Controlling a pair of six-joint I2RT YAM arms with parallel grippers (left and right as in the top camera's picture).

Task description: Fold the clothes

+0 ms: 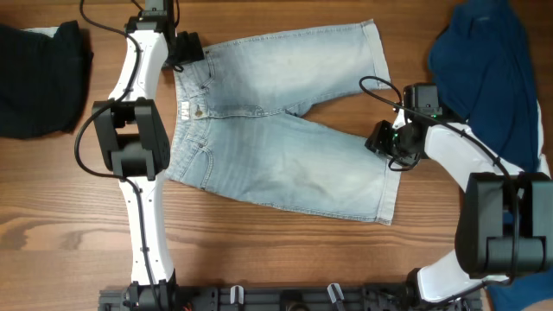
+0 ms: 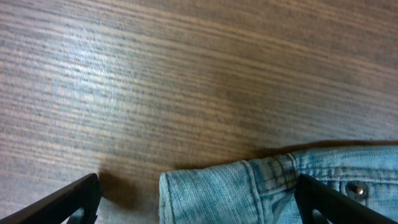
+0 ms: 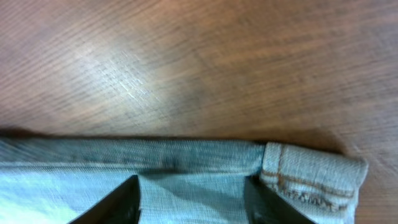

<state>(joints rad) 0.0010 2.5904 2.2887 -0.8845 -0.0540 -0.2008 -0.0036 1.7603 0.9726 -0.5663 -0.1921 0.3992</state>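
I will next move my open left gripper back past the button onto the waistband's near corner (image 1: 174, 172), which is nearer my base than the gripper.
The light-blue denim shorts (image 1: 276, 130) lie spread flat on the wooden table, waist to the left and both legs to the right. My left gripper (image 1: 185, 48) is at the far corner of the waistband. In the left wrist view its fingers (image 2: 199, 202) are wide open, with the waistband corner (image 2: 217, 193) between them and the metal button (image 2: 356, 188) at the right. My right gripper (image 1: 386, 138) is at the far corner of the near leg's cuff. In the right wrist view its fingers (image 3: 193, 202) are open, with the denim (image 3: 193, 186) between them and the hemmed cuff (image 3: 311, 177) just to the right.
A black garment (image 1: 39, 78) lies at the far left of the table. A dark-blue garment (image 1: 492, 69) lies at the far right, behind the right arm. Bare wood (image 1: 285, 250) shows in front of the shorts.
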